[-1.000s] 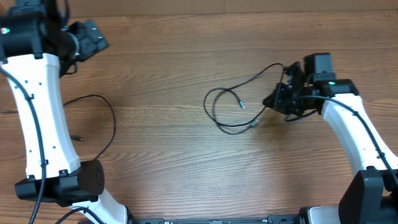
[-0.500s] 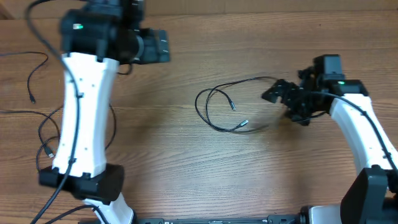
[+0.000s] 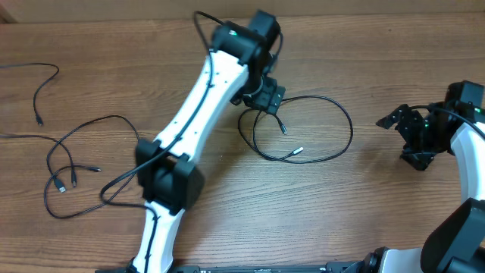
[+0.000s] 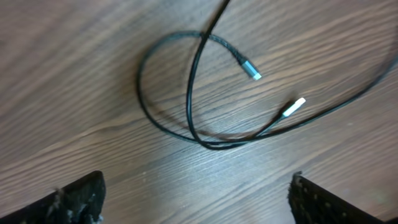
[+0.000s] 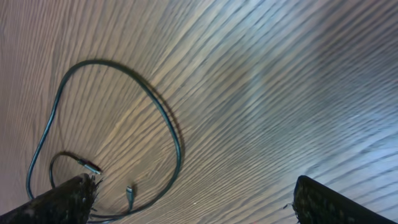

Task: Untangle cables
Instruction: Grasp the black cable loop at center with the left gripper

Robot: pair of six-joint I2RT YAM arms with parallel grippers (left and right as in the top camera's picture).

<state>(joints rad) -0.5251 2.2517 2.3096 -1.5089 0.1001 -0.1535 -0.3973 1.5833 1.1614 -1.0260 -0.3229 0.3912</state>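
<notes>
I should move my left gripper down and back and close it at the outer left bend of the cable loop. That part is below my left gripper and behind it, away from both plug tips.
A thin black cable (image 3: 345, 121) lies in the middle of the table as a wide loop crossing itself, with two silvery plug tips (image 3: 298, 151) inside it. My left gripper (image 3: 264, 98) hovers over the loop's left crossing, open, nothing between its fingers. The left wrist view shows the crossing cable (image 4: 194, 112) and both tips (image 4: 293, 107) below the left gripper (image 4: 196, 200). My right gripper (image 3: 403, 139) stands open to the right, apart from the loop. From the right wrist, the cable (image 5: 176, 142) lies beyond the right gripper (image 5: 193, 204).
More thin black cables (image 3: 91, 125) lie tangled at the table's left, with plug ends (image 3: 59, 183) within the tangle. One further cable (image 3: 42, 83) curves at the far left. The left arm's white link (image 3: 193, 114) stretches diagonally over the table.
My left arm swung from the far left to the centre loop. My right gripper opened, let go of the cable and drew back right. The loop spread wider.
</notes>
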